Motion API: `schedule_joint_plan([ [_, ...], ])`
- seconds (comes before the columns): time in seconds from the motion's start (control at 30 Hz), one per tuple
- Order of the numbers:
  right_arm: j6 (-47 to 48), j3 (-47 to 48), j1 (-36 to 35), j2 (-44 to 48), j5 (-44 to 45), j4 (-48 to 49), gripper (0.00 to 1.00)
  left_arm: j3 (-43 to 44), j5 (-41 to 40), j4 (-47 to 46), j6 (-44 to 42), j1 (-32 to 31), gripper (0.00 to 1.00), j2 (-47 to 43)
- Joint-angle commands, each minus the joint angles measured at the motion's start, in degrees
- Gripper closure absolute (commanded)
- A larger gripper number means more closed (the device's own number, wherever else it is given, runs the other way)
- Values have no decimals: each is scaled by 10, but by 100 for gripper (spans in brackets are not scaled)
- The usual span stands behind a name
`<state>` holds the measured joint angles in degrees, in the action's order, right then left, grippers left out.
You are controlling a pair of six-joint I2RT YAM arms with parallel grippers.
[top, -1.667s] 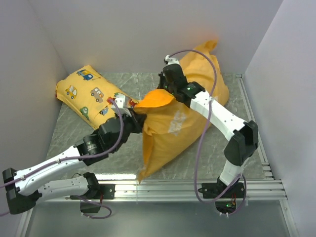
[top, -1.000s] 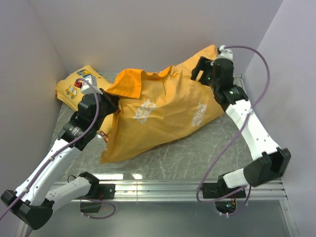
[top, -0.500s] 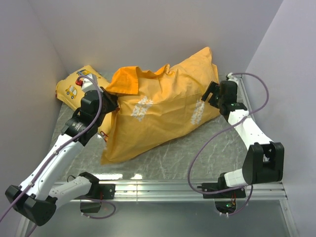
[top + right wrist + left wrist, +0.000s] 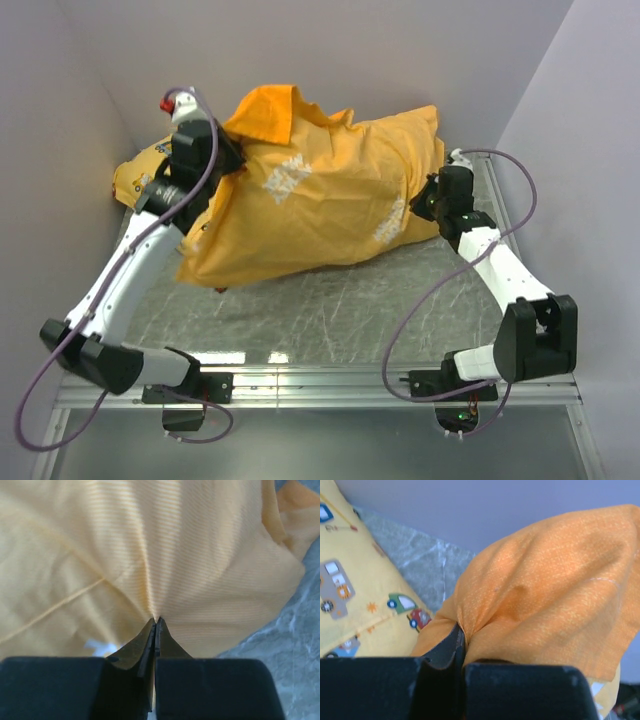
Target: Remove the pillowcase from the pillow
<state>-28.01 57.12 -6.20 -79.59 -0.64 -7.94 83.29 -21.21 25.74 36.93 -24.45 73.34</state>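
The left gripper next pulls the pillowcase's pinched cloth outward toward the back wall (image 4: 213,88) (image 4: 415,517) beside the yellow cushion, then lets go. Part of the yellow cushion still lies uncovered.
The orange pillowcase (image 4: 320,190) lies across the back of the table with its paler side out, empty. My left gripper (image 4: 228,158) is raised at the back left and is shut on the cloth near its flapped open end (image 4: 545,595). My right gripper (image 4: 425,203) is at the right end, shut on a pinch of the pale cloth (image 4: 150,570), which fans out in folds from the jaws.
A smaller yellow cushion with little vehicles (image 4: 140,172) lies at the back left, partly behind my left arm; it also shows in the left wrist view (image 4: 355,595). Walls close in on three sides. The grey marbled table top (image 4: 330,300) shows in front.
My left gripper has lifted the open end up and back toward the wall. The pillowcase has swung flatter and leftward. My right gripper has moved down and over to the right end, holding the cloth.
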Motion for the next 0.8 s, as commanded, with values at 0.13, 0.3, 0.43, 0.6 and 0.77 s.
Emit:
schedule_joint_plan([
  [0.13,-5,83,-196,88,5,-61,100,227,-10,10,-52,105,99,155],
  [0.3,-34,131,-274,24,-12,-52,100,256,20,5,-70,136,97,252],
  [0.43,-46,180,-297,-42,-15,-38,100,275,63,-2,-87,137,67,286],
  [0.6,-44,203,-297,-93,-19,-35,100,226,48,-27,-117,114,23,223],
  [0.77,-37,220,-297,-78,-10,-37,81,181,2,-47,-151,47,6,139],
])
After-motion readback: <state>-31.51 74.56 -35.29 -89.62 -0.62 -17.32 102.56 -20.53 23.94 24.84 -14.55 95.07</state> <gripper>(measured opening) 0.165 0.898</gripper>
